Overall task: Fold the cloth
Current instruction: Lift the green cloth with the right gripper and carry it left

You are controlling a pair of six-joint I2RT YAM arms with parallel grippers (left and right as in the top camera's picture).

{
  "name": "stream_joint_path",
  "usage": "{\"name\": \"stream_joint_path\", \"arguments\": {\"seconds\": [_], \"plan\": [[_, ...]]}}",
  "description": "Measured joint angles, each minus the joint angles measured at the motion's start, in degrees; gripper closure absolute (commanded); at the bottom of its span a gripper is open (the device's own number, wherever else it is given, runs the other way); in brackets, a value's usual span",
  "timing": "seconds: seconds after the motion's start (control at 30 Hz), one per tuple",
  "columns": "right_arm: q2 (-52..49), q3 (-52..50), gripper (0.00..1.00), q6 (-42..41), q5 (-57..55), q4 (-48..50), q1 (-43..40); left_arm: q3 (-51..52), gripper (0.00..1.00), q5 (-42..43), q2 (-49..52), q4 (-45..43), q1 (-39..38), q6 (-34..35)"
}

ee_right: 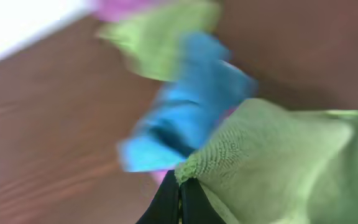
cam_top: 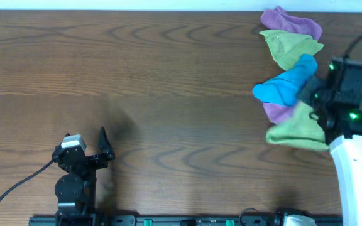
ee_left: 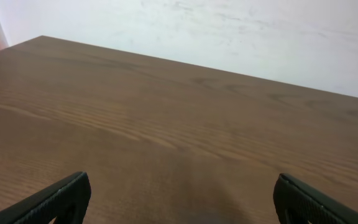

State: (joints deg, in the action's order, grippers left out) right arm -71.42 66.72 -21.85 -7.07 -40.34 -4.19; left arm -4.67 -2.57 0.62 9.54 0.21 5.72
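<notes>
The front green cloth goes off the pile in my right gripper next, to the left in the overhead view, over the table's middle, since that wood lies bare.
A pile of cloths lies at the table's right side. A green cloth (cam_top: pixel 297 130) is at the front, with a blue cloth (cam_top: pixel 286 83) above it, a purple one (cam_top: pixel 278 112) under it, a second green cloth (cam_top: pixel 290 46) and a purple cloth (cam_top: pixel 292 22) at the back. My right gripper (ee_right: pixel 180 186) is shut on the corner of the front green cloth (ee_right: pixel 278 155); the blue cloth (ee_right: pixel 179 124) lies beyond it. In the overhead view the right arm (cam_top: pixel 341 94) hides the grip. My left gripper (ee_left: pixel 179 202) is open and empty over bare table, at the front left (cam_top: pixel 96 150).
The brown wooden table (cam_top: pixel 168 81) spreads between the two arms. A white wall (ee_left: pixel 260 31) lies past the far edge. A black rail (cam_top: pixel 187 220) runs along the front edge.
</notes>
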Motion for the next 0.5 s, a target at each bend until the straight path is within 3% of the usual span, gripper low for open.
{"name": "stream_joint_path", "arguments": {"seconds": [0.13, 0.5], "plan": [[0.11, 6.47, 0.99, 5.53, 3.04, -0.98, 12.09, 0.00, 0.05, 0.00, 0.00, 0.00, 0.00, 0.00], [0.04, 7.15, 0.99, 8.33, 10.47, -5.60, 34.05, 0.00, 0.05, 0.00, 0.00, 0.00, 0.00, 0.00]]}}
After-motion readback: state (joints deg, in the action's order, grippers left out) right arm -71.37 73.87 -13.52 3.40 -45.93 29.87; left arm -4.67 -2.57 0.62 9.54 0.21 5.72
